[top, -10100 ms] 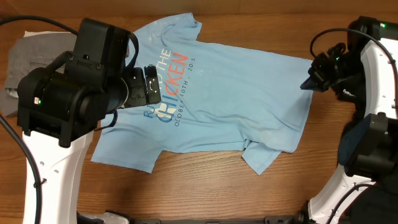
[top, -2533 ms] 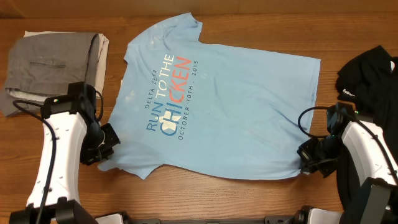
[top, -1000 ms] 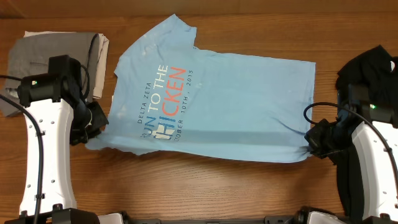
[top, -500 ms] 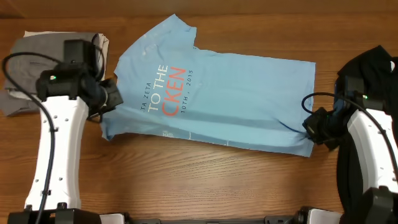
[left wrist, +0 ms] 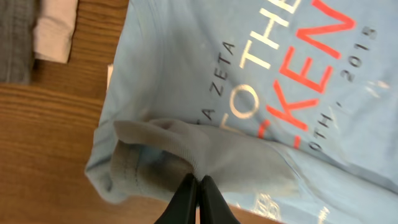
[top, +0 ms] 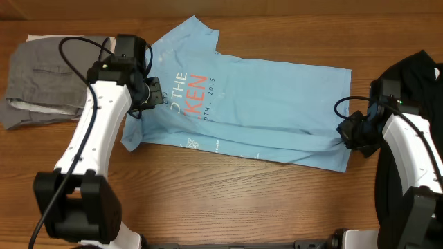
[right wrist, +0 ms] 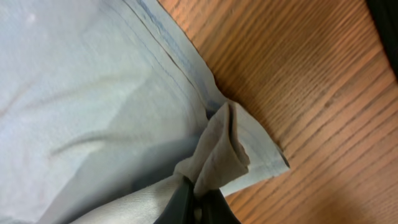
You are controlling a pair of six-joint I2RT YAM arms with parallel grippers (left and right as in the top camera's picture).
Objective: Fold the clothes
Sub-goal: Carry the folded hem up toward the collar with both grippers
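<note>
The left gripper needs to move slightly outward next, over the small dark ZETA letters, and release the T-shirt's corner there, because the edge of the T-shirt's fold still stops short of them.
The clothes, a light blue T-shirt (top: 263, 97) with white and orange-red chest lettering, lie across the middle of the table with the near long edge lifted and carried over the chest print. My left gripper (top: 154, 92) is shut on the sleeve-side corner of the shirt (left wrist: 186, 143), raised above the lettering. Over at the hem end, my right gripper (top: 348, 130) is shut on a bunched corner of fabric (right wrist: 221, 152) just above the wood. In both wrist views cloth is pinched between closed fingers. Part of the print is hidden under the fold.
Folded grey trousers (top: 48, 66) on a white cloth (left wrist: 56, 31) lie at the table's far left. A black garment (top: 415, 76) sits at the far right edge, beside my right arm. Bare wooden table (top: 228, 200) runs along the near side.
Both grippers have carried the shirt's near edge farther away from the front of the table, over the chest. More of the lettering is covered now, and the left arm has swung inward over the shirt.
</note>
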